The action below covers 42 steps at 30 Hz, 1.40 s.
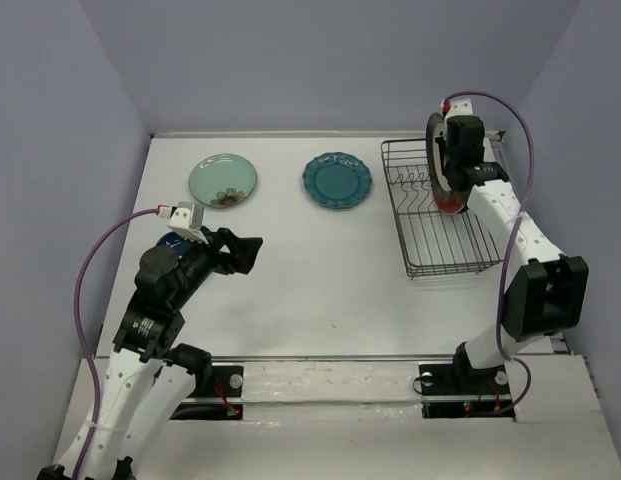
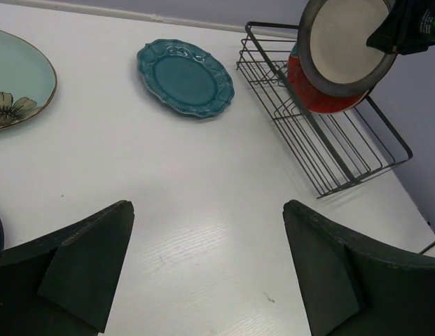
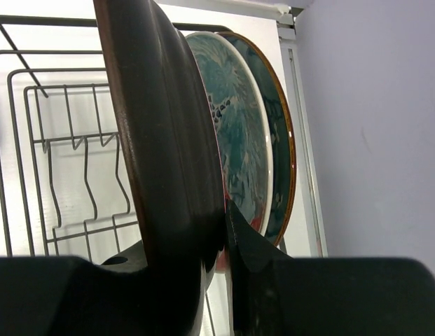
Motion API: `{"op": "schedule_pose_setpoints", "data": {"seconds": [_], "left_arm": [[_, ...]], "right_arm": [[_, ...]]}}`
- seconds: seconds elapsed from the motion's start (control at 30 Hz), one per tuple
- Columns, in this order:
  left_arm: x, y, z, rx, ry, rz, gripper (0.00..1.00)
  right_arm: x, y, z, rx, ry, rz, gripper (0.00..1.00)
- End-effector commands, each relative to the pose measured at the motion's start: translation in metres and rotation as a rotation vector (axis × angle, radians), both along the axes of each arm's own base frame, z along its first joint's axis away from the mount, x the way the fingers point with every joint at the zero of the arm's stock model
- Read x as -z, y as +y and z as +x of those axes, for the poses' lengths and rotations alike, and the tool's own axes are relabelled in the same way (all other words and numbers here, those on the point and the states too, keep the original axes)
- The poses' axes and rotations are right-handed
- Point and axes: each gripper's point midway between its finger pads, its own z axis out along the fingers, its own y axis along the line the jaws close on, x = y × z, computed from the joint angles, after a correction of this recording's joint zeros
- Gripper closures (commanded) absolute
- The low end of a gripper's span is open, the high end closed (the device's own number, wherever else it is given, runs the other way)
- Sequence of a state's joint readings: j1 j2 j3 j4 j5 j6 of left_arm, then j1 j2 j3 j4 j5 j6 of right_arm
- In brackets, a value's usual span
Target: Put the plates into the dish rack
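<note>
The cream plate is on edge above the rack's wires [image 1: 431,204] [image 3: 123,225], so my right gripper will next lower it between them beside the teal-patterned plate and release its rim.
My right gripper [image 1: 450,160] is shut on the rim of a cream plate with a dark brown rim [image 2: 343,38]. It holds the plate upright on edge over the far end of the black wire dish rack [image 1: 445,235]. In the right wrist view the fingers [image 3: 252,245] pinch this plate [image 3: 161,140]. Two plates stand in the rack right behind it, a teal-patterned one [image 3: 238,133] and a dark orange-rimmed one [image 3: 281,140]. A mint green plate [image 1: 222,180] and a scalloped teal plate [image 1: 337,181] lie flat on the table. My left gripper [image 1: 245,252] is open and empty, high over the table.
A dark blue plate [image 1: 172,239] shows partly under my left arm. The red part of a racked plate's patterned face [image 2: 319,98] shows in the left wrist view. The rack stands against the right wall [image 1: 580,120]. The near end of the rack holds only bare tines [image 3: 70,161].
</note>
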<state>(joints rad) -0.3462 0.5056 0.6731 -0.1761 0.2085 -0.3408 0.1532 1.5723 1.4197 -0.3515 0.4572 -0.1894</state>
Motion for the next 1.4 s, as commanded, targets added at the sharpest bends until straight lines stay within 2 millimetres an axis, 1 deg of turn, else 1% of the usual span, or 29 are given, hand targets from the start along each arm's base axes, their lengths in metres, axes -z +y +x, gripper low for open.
{"op": "schedule_pose_setpoints", "data": {"seconds": [0.0, 0.1, 0.13, 0.23, 0.33, 0.37, 0.47, 0.5, 0.63, 0.67, 0.77, 0.8, 0.83, 0.87, 0.93, 0.97, 1.0, 1.13, 1.17, 1.2, 1.27, 1.3, 1.33, 1.37], "left_arm": [[-0.005, -0.001, 0.000, 0.007, -0.035, 0.007, 0.01], [-0.004, -0.001, 0.000, 0.006, -0.033, 0.008, 0.01], [-0.004, -0.001, 0.000, 0.006, -0.033, 0.008, 0.01], [-0.004, -0.001, 0.000, 0.007, -0.032, 0.006, 0.01], [-0.005, -0.001, 0.000, 0.007, -0.033, 0.004, 0.01], [-0.005, -0.001, 0.000, 0.007, -0.033, 0.004, 0.01], [-0.005, -0.001, 0.000, 0.007, -0.033, 0.004, 0.01], [-0.004, 0.000, 0.001, 0.004, -0.031, 0.004, 0.01], [-0.004, -0.001, 0.000, 0.007, -0.031, 0.004, 0.01], [-0.004, -0.001, 0.001, 0.005, -0.029, 0.004, 0.01], [-0.004, -0.001, 0.001, 0.003, -0.028, -0.001, 0.01], [-0.004, -0.001, 0.001, 0.003, -0.027, -0.003, 0.01], [-0.004, -0.001, 0.001, 0.004, -0.026, -0.004, 0.01], [-0.004, -0.001, 0.001, 0.003, -0.026, -0.004, 0.01], [-0.004, -0.002, 0.001, 0.006, -0.026, -0.004, 0.01], [-0.004, -0.002, 0.001, 0.008, -0.023, -0.007, 0.01], [-0.004, -0.002, 0.001, 0.009, -0.024, -0.006, 0.01], [-0.003, -0.002, 0.003, 0.000, -0.021, -0.013, 0.01], [-0.002, -0.003, 0.004, 0.000, -0.016, -0.014, 0.01], [-0.002, -0.002, 0.005, -0.007, -0.011, -0.019, 0.01], [0.003, -0.003, 0.009, -0.015, 0.013, -0.021, 0.01], [0.005, -0.003, 0.011, -0.020, 0.026, -0.020, 0.01], [0.006, -0.004, 0.013, -0.024, 0.040, -0.026, 0.01], [0.013, -0.005, 0.017, -0.030, 0.076, -0.021, 0.01]], "right_arm": [[-0.088, -0.016, 0.015, 0.080, -0.292, -0.007, 0.93], [-0.099, -0.019, 0.012, 0.104, -0.328, 0.000, 0.93], [-0.102, -0.025, 0.010, 0.120, -0.339, 0.000, 0.93], [-0.113, -0.024, 0.009, 0.116, -0.363, 0.004, 0.93], [-0.106, -0.022, 0.013, 0.103, -0.347, 0.003, 0.93], [-0.103, -0.025, 0.014, 0.108, -0.340, 0.003, 0.93], [-0.084, -0.021, 0.021, 0.092, -0.303, 0.014, 0.93], [-0.077, -0.016, 0.024, 0.066, -0.292, 0.029, 0.93], [-0.053, -0.009, 0.030, 0.048, -0.251, 0.064, 0.93], [-0.047, -0.013, 0.031, 0.059, -0.243, 0.068, 0.93], [-0.031, -0.010, 0.032, 0.055, -0.217, 0.092, 0.93], [-0.023, -0.013, 0.031, 0.057, -0.202, 0.103, 0.93], [-0.019, -0.011, 0.031, 0.056, -0.197, 0.114, 0.93], [-0.015, -0.015, 0.031, 0.068, -0.194, 0.130, 0.93], [-0.002, -0.014, 0.030, 0.073, -0.173, 0.143, 0.93], [0.000, -0.019, 0.030, 0.090, -0.186, 0.159, 0.93], [0.011, -0.022, 0.028, 0.098, -0.171, 0.168, 0.93], [0.024, -0.024, 0.025, 0.114, -0.166, 0.196, 0.93], [0.029, -0.022, 0.025, 0.129, -0.168, 0.232, 0.93], [0.031, -0.022, 0.024, 0.132, -0.166, 0.238, 0.91], [0.035, -0.021, 0.024, 0.139, -0.163, 0.257, 0.83], [0.037, -0.021, 0.023, 0.148, -0.158, 0.261, 0.71], [0.037, -0.022, 0.022, 0.158, -0.159, 0.264, 0.63], [0.034, -0.023, 0.021, 0.176, -0.172, 0.275, 0.55]]}}
